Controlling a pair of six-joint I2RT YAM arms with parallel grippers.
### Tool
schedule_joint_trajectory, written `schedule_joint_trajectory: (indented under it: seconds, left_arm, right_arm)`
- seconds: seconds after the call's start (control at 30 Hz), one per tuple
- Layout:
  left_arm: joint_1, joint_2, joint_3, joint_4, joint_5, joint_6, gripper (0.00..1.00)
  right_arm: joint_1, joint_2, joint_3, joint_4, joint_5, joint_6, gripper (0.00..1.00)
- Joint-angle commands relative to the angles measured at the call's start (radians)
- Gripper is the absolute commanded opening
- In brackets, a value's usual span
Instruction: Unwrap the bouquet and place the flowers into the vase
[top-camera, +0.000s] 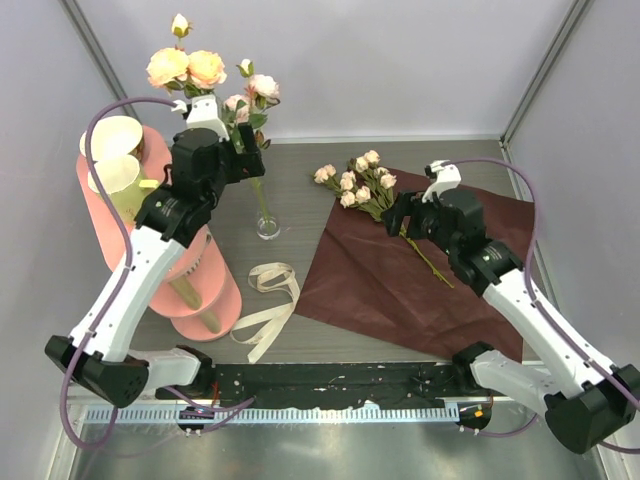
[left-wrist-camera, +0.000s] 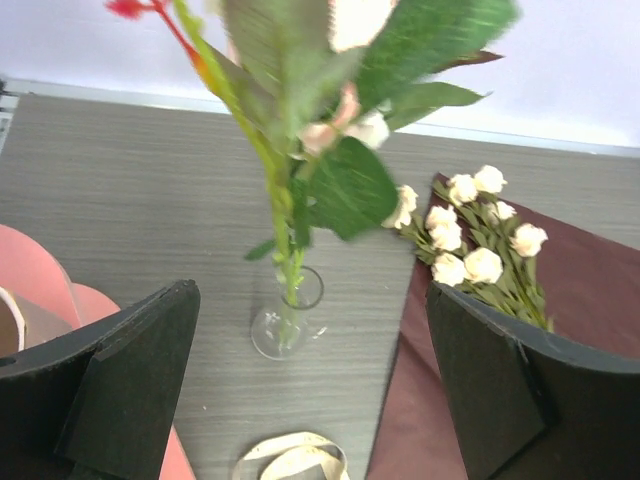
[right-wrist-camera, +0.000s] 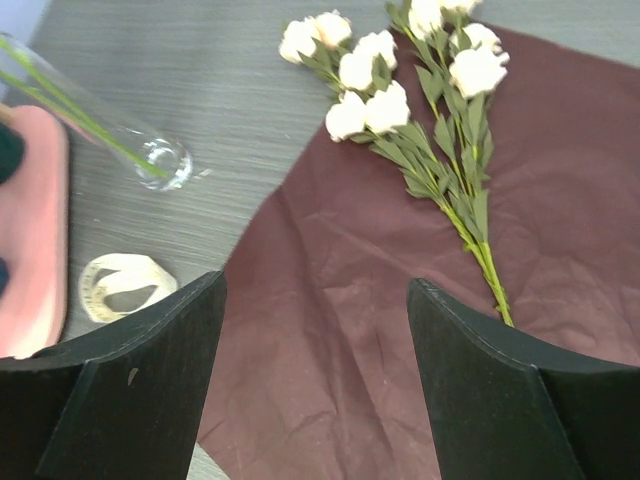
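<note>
Next, my open right gripper goes down and closes around that bare stretch (top-camera: 407, 238) (right-wrist-camera: 481, 251), where the pale flowers' green stems come together just past their leaves.
The narrow glass vase (top-camera: 267, 226) (left-wrist-camera: 287, 318) stands on the grey table with a sprig of peach roses (top-camera: 190, 68) upright in it. My left gripper (top-camera: 248, 150) (left-wrist-camera: 312, 292) hovers above the vase, open wide, its fingers well apart from the green stem (left-wrist-camera: 285, 200). The dark red paper (top-camera: 400, 280) (right-wrist-camera: 340, 340) lies spread flat. A sprig of pale flowers (top-camera: 358, 184) (right-wrist-camera: 400, 100) rests on its far corner. My right gripper (top-camera: 395, 212) (right-wrist-camera: 315, 283) is open over the paper, just short of those flowers, holding nothing.
The cream ribbon (top-camera: 268, 300) (right-wrist-camera: 120, 285) lies loose on the table in front of the vase. A pink tiered stand (top-camera: 190, 270) with cream cups (top-camera: 112, 150) fills the left side. White walls close in the back and both sides.
</note>
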Motion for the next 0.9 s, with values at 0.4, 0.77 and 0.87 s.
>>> schedule_joint_trajectory:
  seconds: [0.4, 0.77, 0.87]
  left_arm:
    - [0.004, -0.066, 0.144, -0.22, 0.381, -0.051, 1.0]
    - [0.004, -0.193, -0.001, -0.007, 0.861, -0.183, 1.0]
    - [0.004, -0.212, -0.041, 0.038, 0.933, -0.226, 1.0]
  right_arm:
    - [-0.011, 0.302, 0.092, -0.058, 0.359, 0.005, 0.71]
    - [-0.109, 0.601, 0.135, -0.015, 0.352, -0.178, 0.39]
    - [-0.111, 0.65, 0.141, 0.01, 0.348, -0.248, 0.43]
